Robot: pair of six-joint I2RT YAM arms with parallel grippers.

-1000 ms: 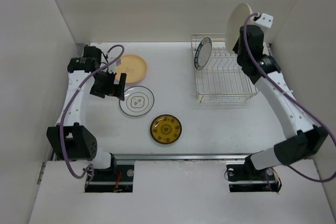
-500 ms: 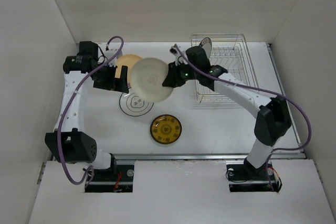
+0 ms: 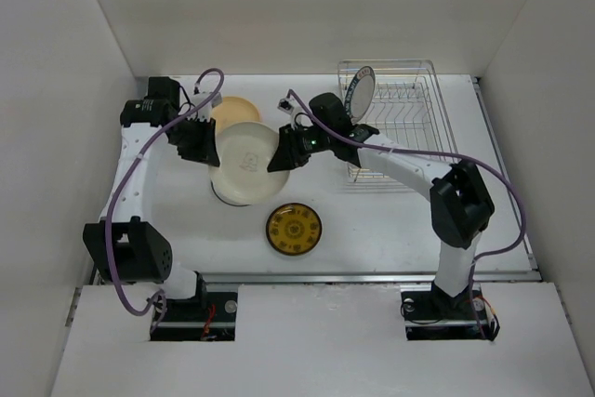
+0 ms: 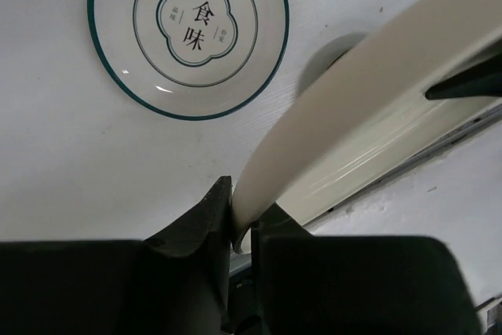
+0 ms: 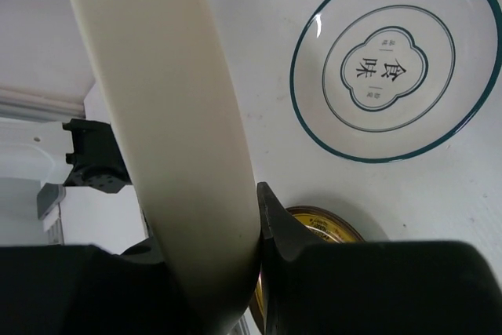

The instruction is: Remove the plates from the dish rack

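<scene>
The pale yellow plate [image 3: 237,112] is outward and below, so my left gripper will next go outward, then down, and release the cream plate on it.
A cream plate [image 3: 244,163] hangs tilted over the left middle of the table, held from both sides. My left gripper [image 3: 208,146] is shut on its left rim, and in the left wrist view the fingers [image 4: 210,217] pinch the edge of the cream plate [image 4: 353,107]. On the opposite rim my right gripper [image 3: 280,156] is shut too, with the cream plate [image 5: 172,115] filling the right wrist view. The silver dish rack [image 3: 409,109] stands at the back right. One teal-rimmed plate [image 3: 360,95] leans upright in it.
A white plate with a teal ring [image 4: 188,33] lies on the table under the held plate. A pale yellow plate [image 3: 232,111] lies behind it, and a mustard patterned plate [image 3: 294,229] in front. White walls close in the left, back and right sides.
My right arm carried the cream plate from above the rack leftward and down to the table's middle. My left gripper, open before, has closed on the plate's left rim.
</scene>
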